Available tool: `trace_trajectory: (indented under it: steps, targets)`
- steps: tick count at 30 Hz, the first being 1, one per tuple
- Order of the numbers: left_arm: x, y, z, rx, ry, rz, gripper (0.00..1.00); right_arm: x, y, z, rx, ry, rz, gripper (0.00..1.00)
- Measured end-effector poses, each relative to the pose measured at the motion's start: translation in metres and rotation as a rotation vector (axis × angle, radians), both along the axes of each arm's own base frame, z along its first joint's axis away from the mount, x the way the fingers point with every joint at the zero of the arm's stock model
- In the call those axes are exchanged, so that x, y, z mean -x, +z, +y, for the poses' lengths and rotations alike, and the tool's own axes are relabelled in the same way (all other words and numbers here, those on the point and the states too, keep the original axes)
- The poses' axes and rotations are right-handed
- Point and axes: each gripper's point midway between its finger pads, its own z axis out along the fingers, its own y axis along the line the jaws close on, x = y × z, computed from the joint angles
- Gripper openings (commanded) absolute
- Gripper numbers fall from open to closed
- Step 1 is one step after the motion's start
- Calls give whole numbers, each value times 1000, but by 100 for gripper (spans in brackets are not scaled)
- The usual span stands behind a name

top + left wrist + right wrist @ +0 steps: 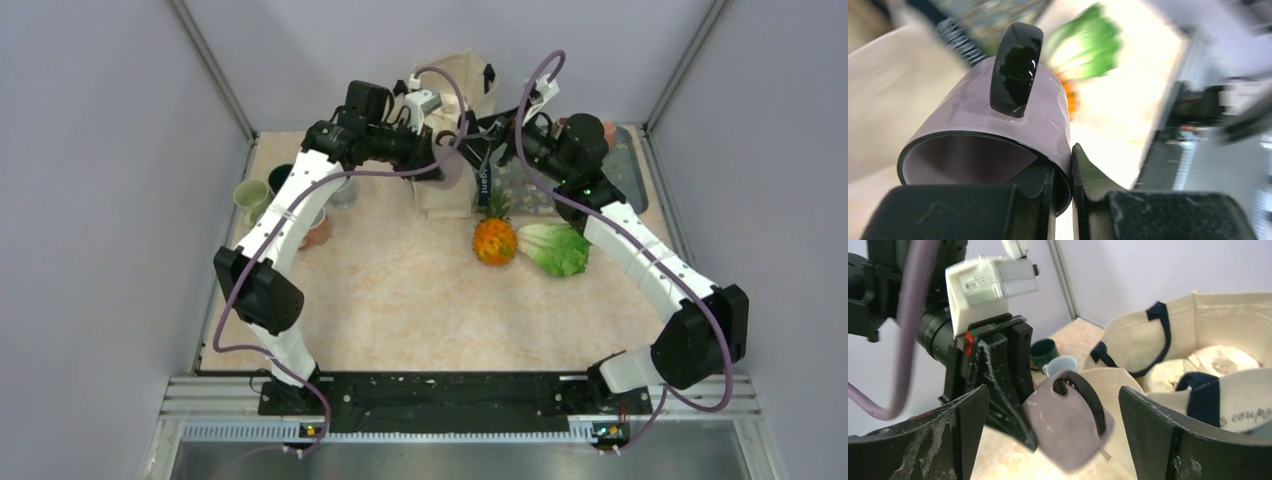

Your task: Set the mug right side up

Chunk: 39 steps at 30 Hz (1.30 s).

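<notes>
Next, the left gripper swings and tilts down toward the bare tabletop beyond the cups to release the mug (449, 166) upright, as the mug hangs sideways.
The lilac mug (449, 166) with a black handle hangs in the air in front of the tote bag, tilted on its side. My left gripper (432, 160) is shut on its rim. In the left wrist view the mug (973, 115) has one finger inside the opening and one outside, pinching the wall at my left gripper (1064, 162), with the handle (1015, 70) on top. My right gripper (492, 140) is open just right of the mug. In the right wrist view the mug (1063, 427) sits between the wide-open fingers of my right gripper (1050, 392), untouched.
A cream tote bag (462, 90) with dark straps stands at the back centre. A toy pineapple (495, 241) and a lettuce (556, 250) lie mid-table. Several cups (251, 198) stand at the left edge. A patterned tray (625, 170) lies at the back right.
</notes>
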Motion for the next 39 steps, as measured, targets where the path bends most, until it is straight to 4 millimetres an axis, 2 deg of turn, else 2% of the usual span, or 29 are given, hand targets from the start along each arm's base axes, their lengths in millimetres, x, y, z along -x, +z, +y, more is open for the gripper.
trace_trajectory:
  steps: [3, 5, 8, 10, 14, 17, 19, 22, 25, 34, 39]
  targets:
    - [-23, -42, 37, -235, 142, -79, 0, -4, -10, -6, 46, -43, 17, 99]
    - [-29, -62, 64, -377, 202, -107, 0, -4, -14, -10, 72, -67, 19, 99]
    - [-33, -81, 112, -587, 274, -150, 0, -3, -13, -18, 99, -100, 8, 99]
    - [-42, -82, 143, -683, 322, -186, 0, -1, -11, -21, 110, -114, -2, 99]
    - [-74, -71, 211, -798, 463, -232, 0, 0, -12, -26, 129, -133, -8, 99]
    - [-108, -58, 256, -851, 578, -263, 0, 2, -25, -29, 150, -147, 8, 99]
    - [-129, -54, 275, -874, 630, -287, 0, 3, -37, -32, 173, -155, 29, 99]
    - [-161, -60, 287, -902, 658, -330, 0, 1, -47, -35, 203, -172, 46, 99]
    - [-181, -84, 287, -924, 638, -333, 0, 1, -51, -40, 226, -193, 48, 99]
    - [-221, -157, 291, -949, 615, -282, 0, 8, -51, -57, 263, -255, 27, 99]
    - [-239, -179, 298, -939, 623, -264, 0, 8, -59, -62, 281, -283, 40, 99]
